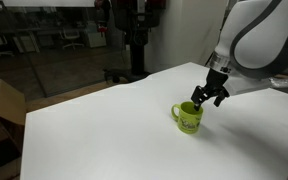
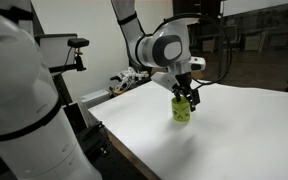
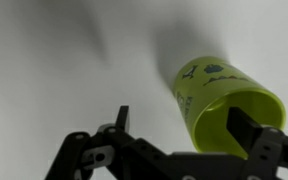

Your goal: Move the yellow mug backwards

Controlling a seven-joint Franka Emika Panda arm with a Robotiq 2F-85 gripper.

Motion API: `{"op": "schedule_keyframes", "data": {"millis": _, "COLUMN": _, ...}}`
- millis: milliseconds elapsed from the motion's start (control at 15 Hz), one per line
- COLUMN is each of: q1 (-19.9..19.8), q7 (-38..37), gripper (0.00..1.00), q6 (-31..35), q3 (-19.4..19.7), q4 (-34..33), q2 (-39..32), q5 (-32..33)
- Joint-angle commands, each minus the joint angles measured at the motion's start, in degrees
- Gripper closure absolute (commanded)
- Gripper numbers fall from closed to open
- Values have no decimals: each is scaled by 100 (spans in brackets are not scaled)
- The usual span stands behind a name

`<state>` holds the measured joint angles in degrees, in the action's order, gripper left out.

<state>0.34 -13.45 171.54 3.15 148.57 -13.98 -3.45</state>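
I will keep my gripper at the yellow mug's rim (image 1: 201,107) (image 3: 196,123) and close its fingers onto the mug's side.
The yellow mug (image 1: 189,119) stands upright on the white table (image 1: 94,130), with its handle toward the left in that view. It also shows in an exterior view (image 2: 181,111) and in the wrist view (image 3: 209,85), where a dark print is on its wall. My gripper (image 1: 206,96) sits at the mug's rim, seen from the side in an exterior view (image 2: 187,96). In the wrist view the gripper (image 3: 184,125) is open: one finger is inside the mug's mouth, and the other is outside, apart from the wall.
Cardboard boxes (image 1: 4,110) stand off the table's edge. A dark stand (image 1: 134,40) is behind the table. Small clutter (image 2: 129,80) lies at the table's far corner. A large white robot body (image 2: 24,100) fills the foreground. A black mount (image 2: 69,50) stands beside it.
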Motion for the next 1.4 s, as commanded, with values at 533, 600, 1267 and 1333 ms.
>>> {"op": "schedule_keyframes", "data": {"millis": 533, "q1": -578, "q7": 790, "gripper": 81, "q6": -211, "q3": -588, "q4": -368, "q2": -321, "q5": -863}}
{"op": "schedule_keyframes", "data": {"millis": 600, "q1": -611, "q7": 839, "gripper": 89, "q6": -247, "q3": -638, "q4": -408, "q2": -357, "q5": -887}}
{"op": "schedule_keyframes", "data": {"millis": 1267, "q1": -645, "q7": 1492, "gripper": 90, "q6": -522, "q3": -819, "q4": -449, "q2": -329, "q5": -810}}
{"op": "schedule_keyframes", "data": {"millis": 1333, "q1": -647, "q7": 1539, "gripper": 90, "q6": -556, "q3": -830, "q4": -459, "q2": -328, "q5": -810}}
